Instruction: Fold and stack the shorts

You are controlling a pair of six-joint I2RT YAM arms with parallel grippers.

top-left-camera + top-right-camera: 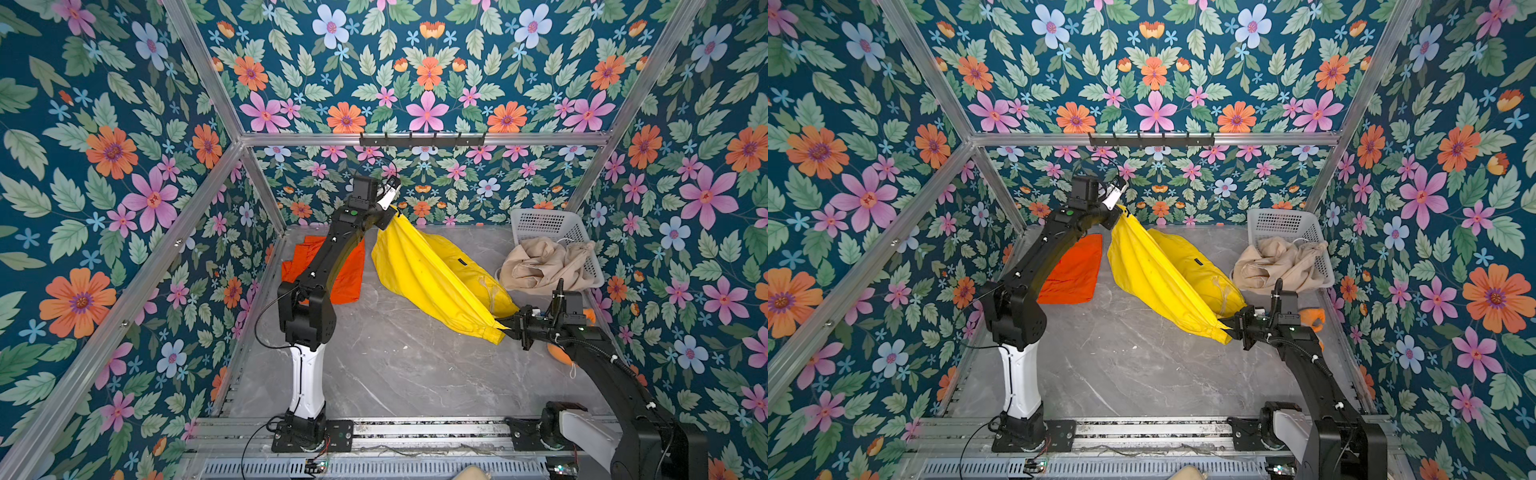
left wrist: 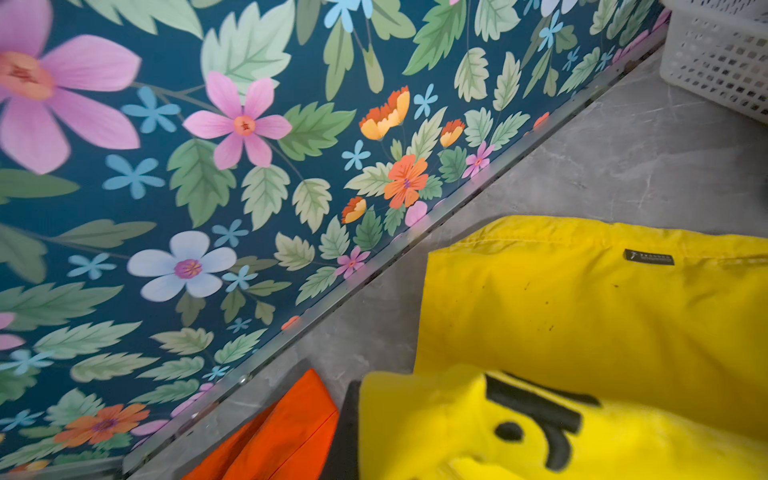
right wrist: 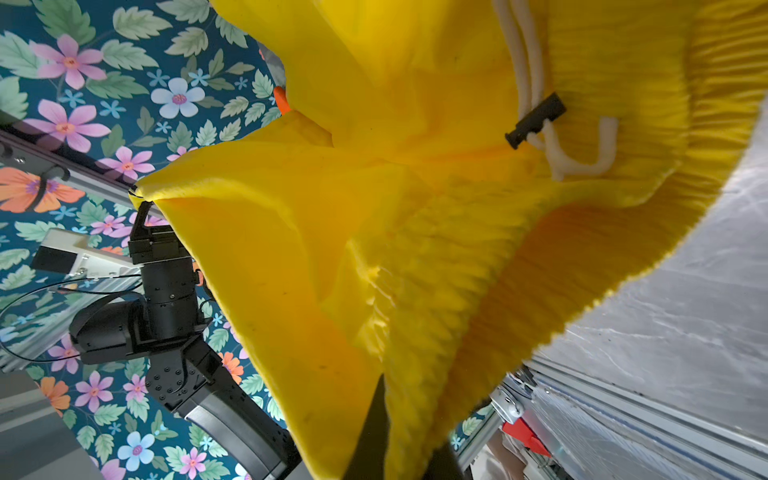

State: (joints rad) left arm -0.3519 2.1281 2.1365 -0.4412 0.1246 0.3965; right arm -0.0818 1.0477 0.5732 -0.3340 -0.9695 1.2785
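Note:
Next, my right gripper will lower the shorts' still-raised elastic waist onto the half of the shorts already lying before the basket, drawing toward the orange shorts, and release.
One half of the yellow shorts (image 1: 432,282) (image 1: 1163,274) hangs stretched in the air between my two grippers, while the other half lies on the table before the basket. My left gripper (image 1: 392,214) (image 1: 1121,208) is raised at the back and shut on one corner. My right gripper (image 1: 505,326) (image 1: 1227,326) is lower, at the right, shut on the elastic waist. In the right wrist view the waist (image 3: 540,257) fills the frame, with a white drawstring and a black toggle (image 3: 536,120). The orange shorts (image 1: 345,274) (image 1: 1075,270) (image 2: 274,436) lie folded flat at the back left. The beige shorts (image 1: 540,264) (image 1: 1275,264) sit crumpled in the basket.
A white perforated basket (image 1: 540,222) (image 1: 1279,222) (image 2: 723,54) stands at the back right corner. An orange garment with a white drawstring (image 1: 559,353) (image 1: 1312,318) lies behind my right arm by the right wall. The grey marble table (image 1: 395,365) is walled in by floral panels. A hook rail (image 1: 422,139) hangs on the back wall.

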